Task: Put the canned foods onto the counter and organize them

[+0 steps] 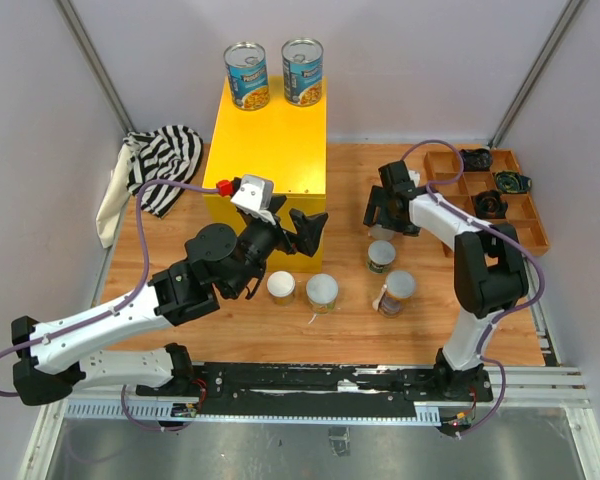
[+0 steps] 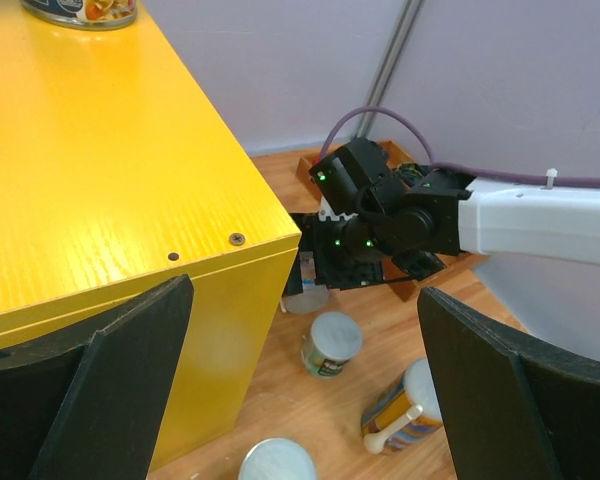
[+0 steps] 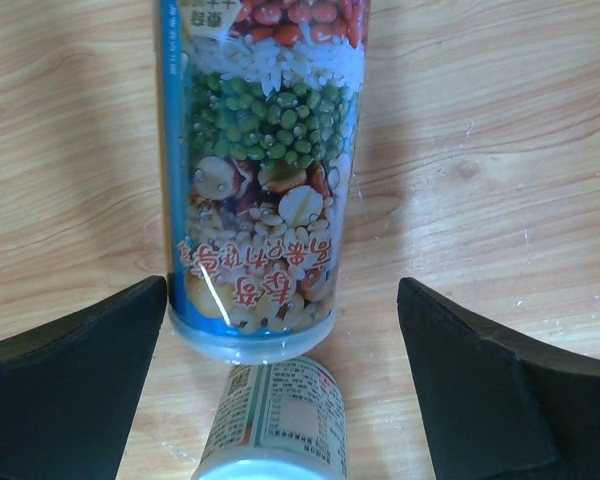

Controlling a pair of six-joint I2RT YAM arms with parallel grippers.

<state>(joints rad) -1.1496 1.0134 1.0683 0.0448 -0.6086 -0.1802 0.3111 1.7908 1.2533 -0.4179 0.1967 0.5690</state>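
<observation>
The tall blue can's end (image 1: 382, 232) (image 3: 253, 312) by the white-label can is between my right gripper's fingers, so this gripper should go slightly lower and close its fingers next.
The counter, a big yellow box (image 1: 270, 150), carries two blue-and-yellow cans (image 1: 247, 75) (image 1: 303, 72) at its far edge. My left gripper (image 1: 305, 228) is open and empty, raised by the box's front right corner (image 2: 240, 240). My right gripper (image 1: 385, 212) is open, its fingers on either side of a tall blue can printed with peas and beans (image 3: 260, 170), which lies on its side on the table. A shorter white-label can (image 3: 275, 420) (image 1: 381, 256) stands just in front of it. Three more cans stand nearer: one white-lidded (image 1: 281, 287), one (image 1: 322, 292), and one with a spoon (image 1: 398, 292).
A striped cloth (image 1: 165, 160) lies left of the box. A brown compartmented wooden tray (image 1: 525, 215) with dark items sits at the far right. Bare wood shows between the can row and the arm bases.
</observation>
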